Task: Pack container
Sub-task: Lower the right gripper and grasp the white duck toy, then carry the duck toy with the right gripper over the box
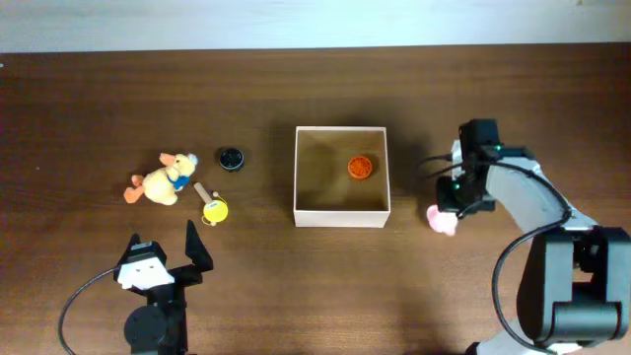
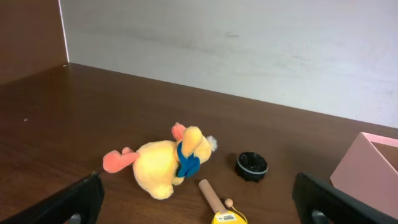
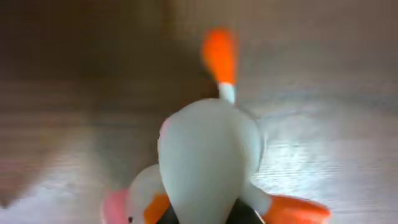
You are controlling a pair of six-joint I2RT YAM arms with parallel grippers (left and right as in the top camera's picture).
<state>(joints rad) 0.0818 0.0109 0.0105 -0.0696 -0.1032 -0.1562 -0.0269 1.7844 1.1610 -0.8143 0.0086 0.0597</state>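
Observation:
My right gripper moves to the left in the overhead view over the box's corner nearest the yellow toy next and releases the white toy, since that corner is empty.
The container (image 1: 342, 214) is a square shallow box with white walls and a tan inside, at the table's middle. A small orange round piece (image 1: 361, 168) lies in it. My right gripper (image 1: 457, 201) is to the right of the box, shut on a white toy with orange feet and a pink part (image 1: 441, 219). The toy (image 3: 208, 155) fills the right wrist view between my fingers (image 3: 211, 215). My left gripper (image 1: 163, 243) is open and empty near the front left edge, with its fingers apart (image 2: 200, 210).
A yellow plush duck with a blue scarf (image 1: 160, 181) (image 2: 165, 165), a black round cap (image 1: 230, 159) (image 2: 252, 165) and a yellow toy with a wooden handle (image 1: 211, 205) (image 2: 219, 205) lie left of the box. The box corner (image 2: 367, 168) shows at right.

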